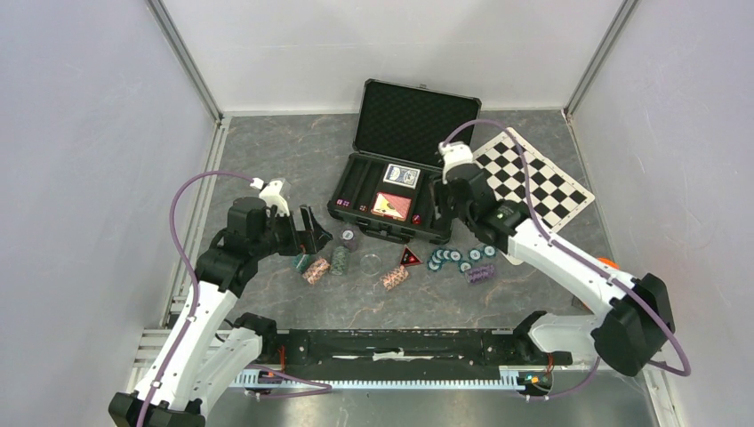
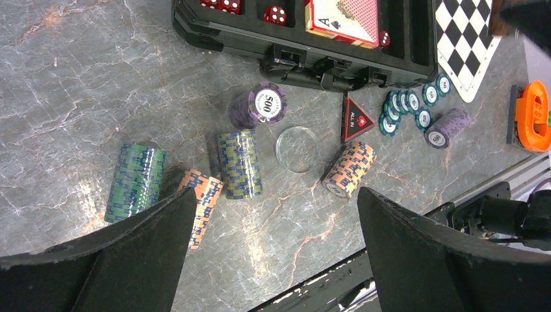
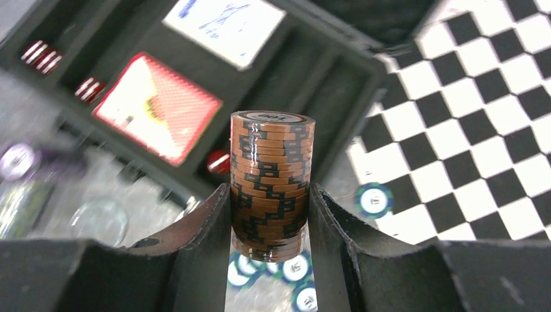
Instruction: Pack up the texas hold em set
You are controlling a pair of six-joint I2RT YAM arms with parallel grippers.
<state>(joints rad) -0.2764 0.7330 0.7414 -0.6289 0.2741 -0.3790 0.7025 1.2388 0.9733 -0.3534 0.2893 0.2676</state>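
The stack should move with my right gripper toward the chequered mat, to the case's empty end slot [image 3: 343,91] below. It should then be turned along the slot's length, lowered and released.
The black case [image 1: 348,206] lies open at the table's middle with its lid up, a blue deck [image 1: 401,176] and a red deck [image 1: 391,206] inside, plus red dice [image 2: 275,14]. My right gripper [image 3: 271,195] is shut on a brown striped chip stack [image 3: 271,162], held above the case's right end and some loose teal chips [image 2: 406,104]. My left gripper [image 2: 276,195] hangs open over the table, empty, near a teal stack [image 2: 135,182], a pink stack [image 2: 201,208], a blue-yellow stack [image 2: 239,162] and a purple stack [image 2: 258,105].
A clear disc [image 2: 296,148], a black triangular "all in" marker [image 2: 355,119], another pink stack [image 2: 349,169] and a purple stack [image 2: 446,127] lie before the case. The chequered mat [image 1: 533,178] sits right of it. An orange piece [image 2: 534,117] is at the right edge.
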